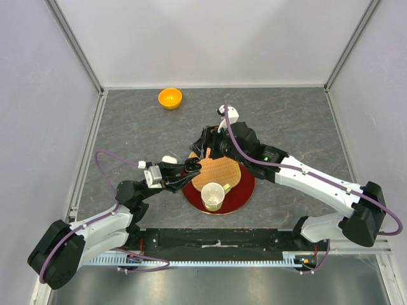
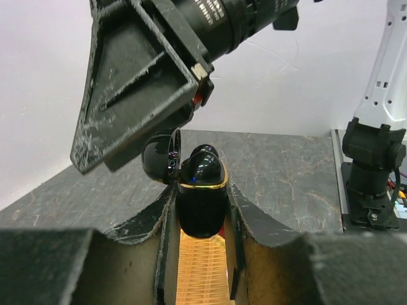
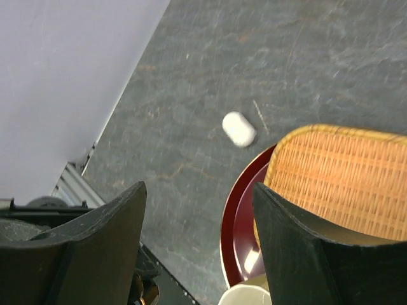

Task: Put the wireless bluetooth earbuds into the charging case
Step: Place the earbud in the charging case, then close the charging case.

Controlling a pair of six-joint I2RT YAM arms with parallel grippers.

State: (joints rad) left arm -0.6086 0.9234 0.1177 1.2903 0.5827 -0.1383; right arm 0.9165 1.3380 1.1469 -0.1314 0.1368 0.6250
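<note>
The left gripper will next carry the charging case outward, then down onto the tabletop between the plate and the orange bowl and let go of it there, because that part of the tabletop is bare.
A black charging case [image 2: 200,213] with a gold rim stands upright between the fingers of my left gripper [image 2: 201,190], which is shut on it. Its lid [image 2: 158,159] hangs open to the left. A glossy black earbud [image 2: 205,164] sits in the case's mouth. In the top view the case [image 1: 189,166] is held over the left edge of the red plate [image 1: 247,189]. My right gripper [image 1: 205,145] hovers just above and behind the case, open, with nothing between its fingers [image 3: 198,190]. One of its fingers [image 2: 137,82] looms over the lid.
A wicker mat [image 1: 221,170] and a cream cup [image 1: 212,196] rest on the red plate. A white pill-shaped object [image 3: 239,129] lies on the table left of the plate [image 1: 169,159]. An orange bowl [image 1: 170,98] sits at the back.
</note>
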